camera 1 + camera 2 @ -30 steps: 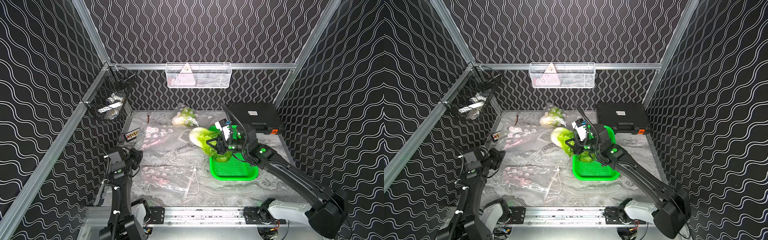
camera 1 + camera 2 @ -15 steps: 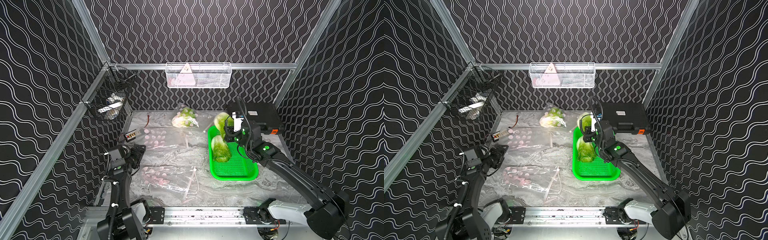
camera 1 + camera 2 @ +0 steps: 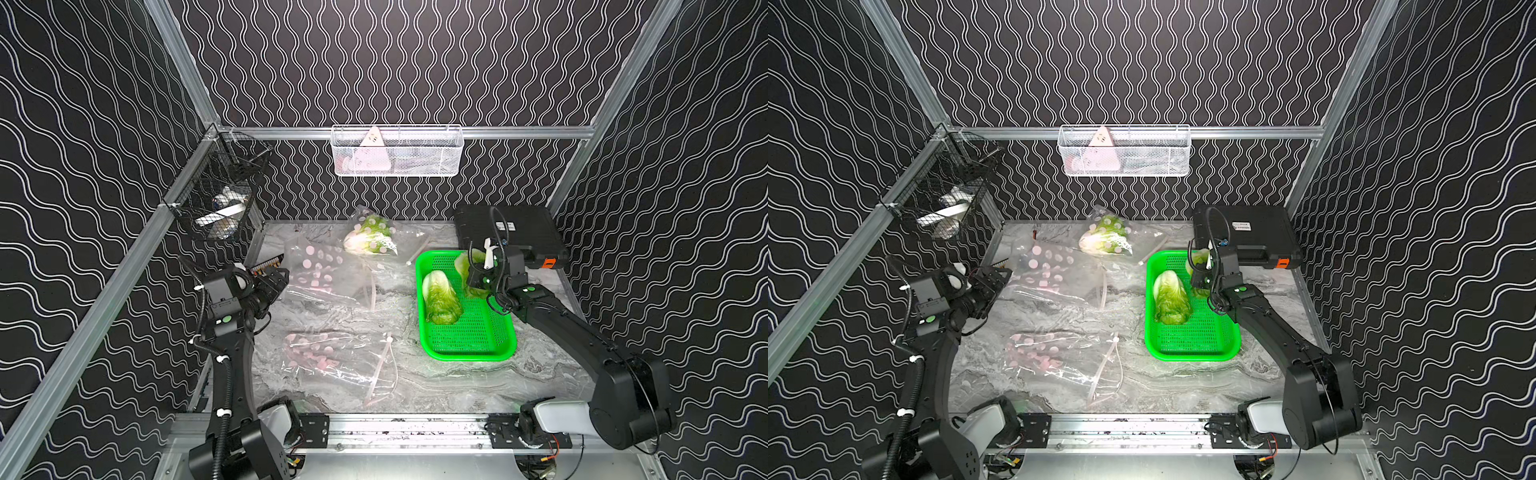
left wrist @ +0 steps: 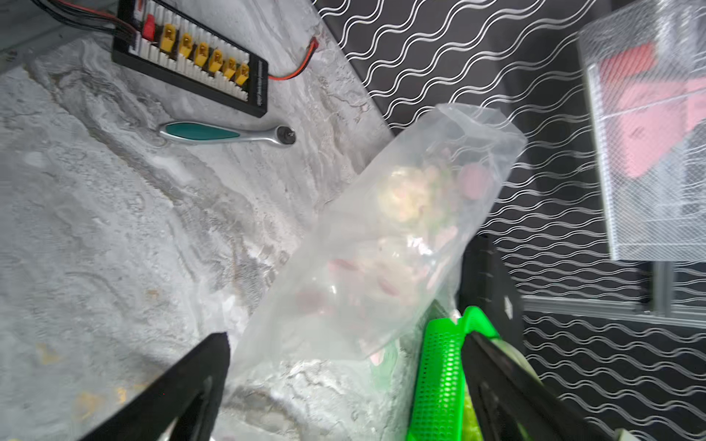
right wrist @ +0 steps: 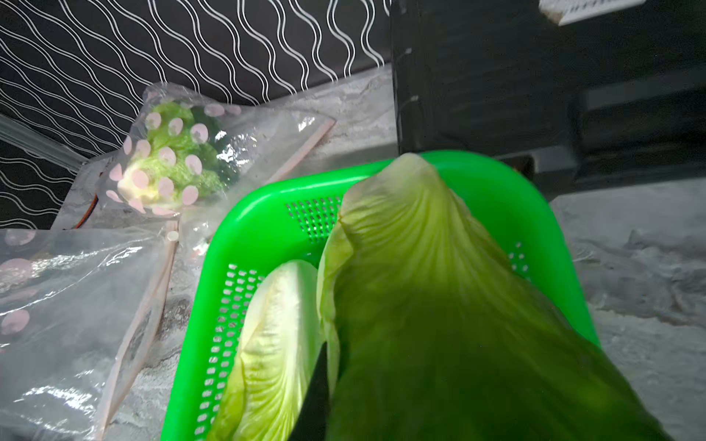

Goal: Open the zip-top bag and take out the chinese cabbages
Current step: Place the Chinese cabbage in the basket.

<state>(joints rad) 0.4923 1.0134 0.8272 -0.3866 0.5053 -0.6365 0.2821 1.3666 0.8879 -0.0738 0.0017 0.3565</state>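
Observation:
I will lower my right gripper into the free room in the green basket, beside the cabbage already in it, and let go of the chinese cabbage there.
My right gripper is shut on a chinese cabbage and holds it over the far end of the green basket. One dark finger shows beside the leaves. A second cabbage lies in the basket. A third cabbage sits inside a dotted zip-top bag at the back wall. An empty dotted bag lies just in front of my left gripper, which stands open with nothing gripped; clear bag film shows ahead of its fingers.
Another empty dotted bag lies near the front. A black case stands at the back right. A connector board and a ratchet handle lie at the left edge. Wire baskets hang on the walls.
My right gripper carried the cabbage from the table's middle to the right, over the basket's far end. My left gripper opened and let go of the bag.

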